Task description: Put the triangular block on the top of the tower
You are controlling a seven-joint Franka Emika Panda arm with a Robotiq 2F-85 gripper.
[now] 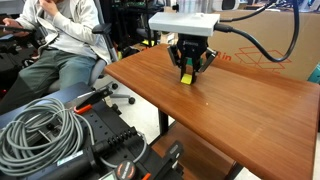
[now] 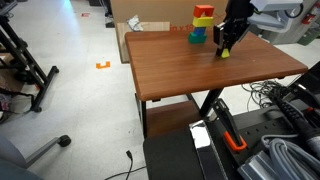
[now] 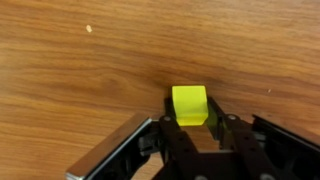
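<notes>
I will next raise my gripper over the tower's red-orange top (image 2: 204, 8), then lower it and release the triangular block (image 2: 223, 52), because the tower's top is higher than my fingers and toward the cardboard box.
The triangular block (image 3: 189, 105) is a small bright yellow piece sitting between my fingertips in the wrist view. My gripper (image 3: 190, 120) has its two dark fingers pressed on both sides of it, low at the wooden table top. In both exterior views the block (image 1: 186, 76) (image 2: 223, 52) shows as a yellow speck under the gripper (image 1: 187, 68) (image 2: 224, 46). The tower (image 2: 202, 25) stands on the table near the far edge, teal at the base, yellow in the middle and red-orange on top, a short way from the gripper. It is out of view in the wrist view.
The brown wooden table (image 1: 240, 110) (image 2: 200, 70) carries only the tower and the block. A cardboard box (image 2: 140, 24) stands behind the table. A seated person (image 1: 60, 40) and coiled cables (image 1: 40, 125) lie off the table's side.
</notes>
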